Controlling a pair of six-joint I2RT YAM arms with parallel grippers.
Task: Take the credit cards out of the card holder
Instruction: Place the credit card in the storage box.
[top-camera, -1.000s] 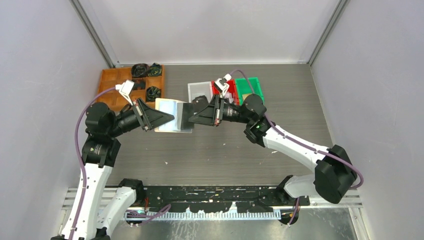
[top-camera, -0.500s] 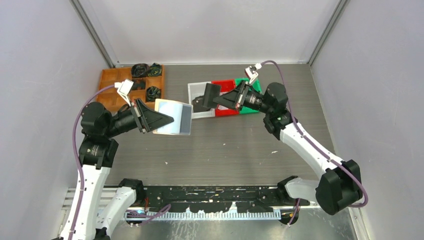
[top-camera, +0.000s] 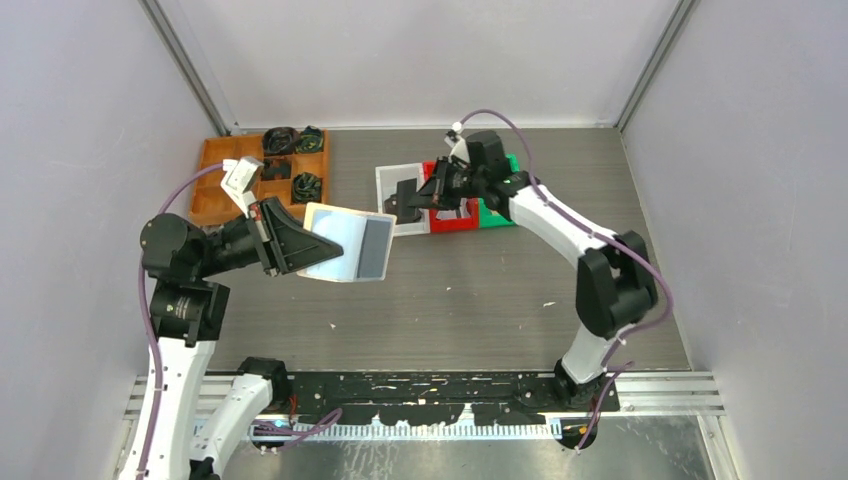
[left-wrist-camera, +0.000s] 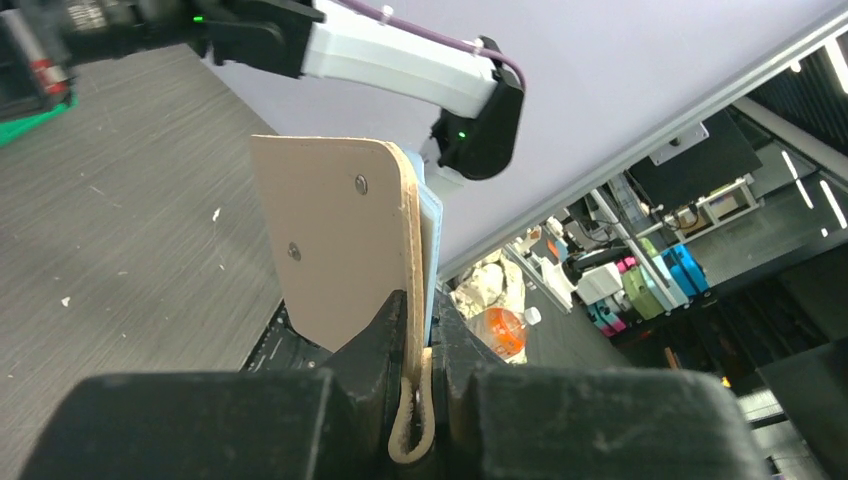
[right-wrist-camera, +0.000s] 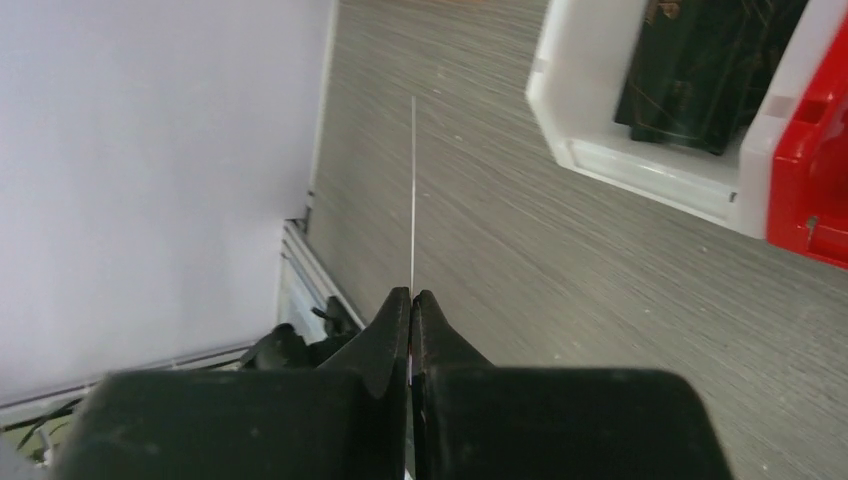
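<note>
Dark cards are already in the white bin (top-camera: 384, 178). My right gripper should tip down and go lower toward it to let go of the dark credit card there.
The card holder (top-camera: 338, 245) hangs above the table at centre left, its pale blue inside facing up, and a dark card (top-camera: 375, 248) sits in its right pocket. My left gripper (top-camera: 300, 245) is shut on its left edge. In the left wrist view the tan outer face (left-wrist-camera: 335, 235) stands upright between the jaws of the left gripper (left-wrist-camera: 420, 320), which pinch the tab strap. Over the white bin (top-camera: 384, 178), my right gripper (top-camera: 425, 195) is shut on a dark credit card (top-camera: 405, 192). That credit card (right-wrist-camera: 413, 190) shows edge-on as a thin line rising from the right gripper (right-wrist-camera: 411, 300).
A dark card (right-wrist-camera: 690, 70) lies in the white bin (right-wrist-camera: 640, 165). A red bin (top-camera: 452, 222) and a green bin (top-camera: 497, 212) stand beside it. A wooden divided tray (top-camera: 222, 172) with black lumps sits at the back left. Grey walls close in both sides.
My right arm has pulled the dark credit card away from the card holder and swung it back over the white bin. My left arm has drawn slightly left, still gripping the holder.
</note>
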